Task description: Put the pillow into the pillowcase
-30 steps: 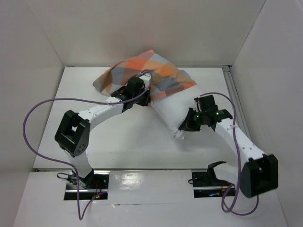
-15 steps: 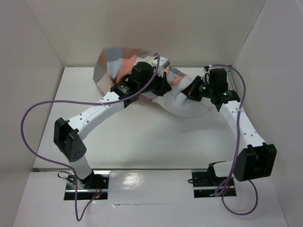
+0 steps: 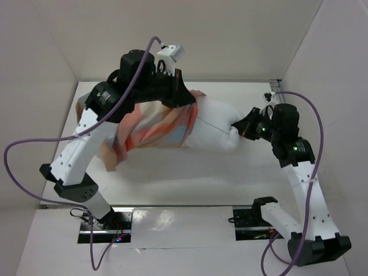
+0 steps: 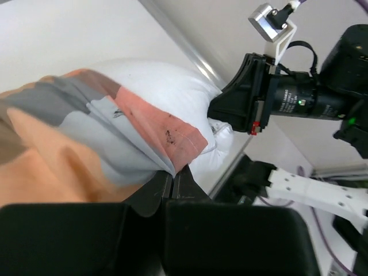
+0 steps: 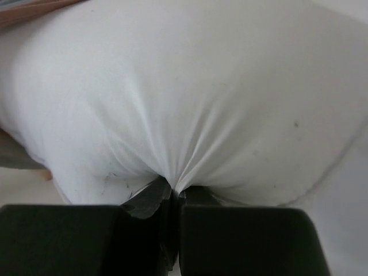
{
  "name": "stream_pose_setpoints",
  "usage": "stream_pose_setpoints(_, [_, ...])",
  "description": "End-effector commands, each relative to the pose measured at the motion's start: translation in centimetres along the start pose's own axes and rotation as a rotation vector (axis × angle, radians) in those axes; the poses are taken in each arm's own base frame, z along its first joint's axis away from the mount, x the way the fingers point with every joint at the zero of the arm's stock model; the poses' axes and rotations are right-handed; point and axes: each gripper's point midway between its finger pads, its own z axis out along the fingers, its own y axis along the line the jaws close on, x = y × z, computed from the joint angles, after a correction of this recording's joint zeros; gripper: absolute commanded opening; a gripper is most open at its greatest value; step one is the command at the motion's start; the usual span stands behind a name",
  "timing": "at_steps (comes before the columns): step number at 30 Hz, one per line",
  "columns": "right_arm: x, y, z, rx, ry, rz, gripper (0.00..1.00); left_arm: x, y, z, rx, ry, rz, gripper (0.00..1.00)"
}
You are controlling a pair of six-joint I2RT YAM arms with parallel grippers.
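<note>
The pillow and pillowcase still hang above the table, so next I should lower the pillowcase's open hem [image 3: 193,111] [image 4: 183,150] in my left gripper toward the tabletop and let it go.
The plump white pillow [image 3: 215,123] is held above the table, its left part inside the checked orange, blue-grey and tan pillowcase [image 3: 149,126]. My left gripper [image 3: 183,102] is raised high and shut on the pillowcase's open hem [image 4: 172,146], where the pillow [image 4: 167,95] sticks out. My right gripper [image 3: 240,127] is shut on a pinch of the pillow's right end [image 5: 184,103]. The pillowcase hangs down to the left. Its edge shows at the top left of the right wrist view [image 5: 29,8].
White walls close in the table [image 3: 190,172] at the back and both sides. A metal rail [image 3: 275,86] runs along the right wall. Purple cables [image 3: 34,155] loop off both arms. The arm bases stand at the near edge.
Both arms have lifted and swung. The left gripper has risen with the pillowcase, which now hangs lower and to the left. The right gripper has carried the pillow's end out to the right.
</note>
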Motion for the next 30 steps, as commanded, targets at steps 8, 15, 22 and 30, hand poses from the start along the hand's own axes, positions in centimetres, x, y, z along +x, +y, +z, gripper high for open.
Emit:
stream_pose_setpoints(8, [6.8,-6.8,0.7,0.259,0.272,0.066,0.0,-0.3,10.3,5.7,-0.061,0.069,-0.173,0.0])
stream_pose_setpoints(15, [-3.0,-7.9,8.9,0.248,0.071,0.119,0.55,0.4,17.4,9.3,-0.23,0.094,-0.1,0.54])
stream_pose_setpoints(22, [-9.4,-11.6,12.8,0.311,-0.035,0.143,0.93,-3.0,16.6,3.6,-0.419,-0.057,0.062,0.98])
stream_pose_setpoints(30, [-10.2,-15.2,10.5,0.393,-0.096,0.188,0.99,0.3,20.9,1.1,-0.836,0.03,0.147,0.82])
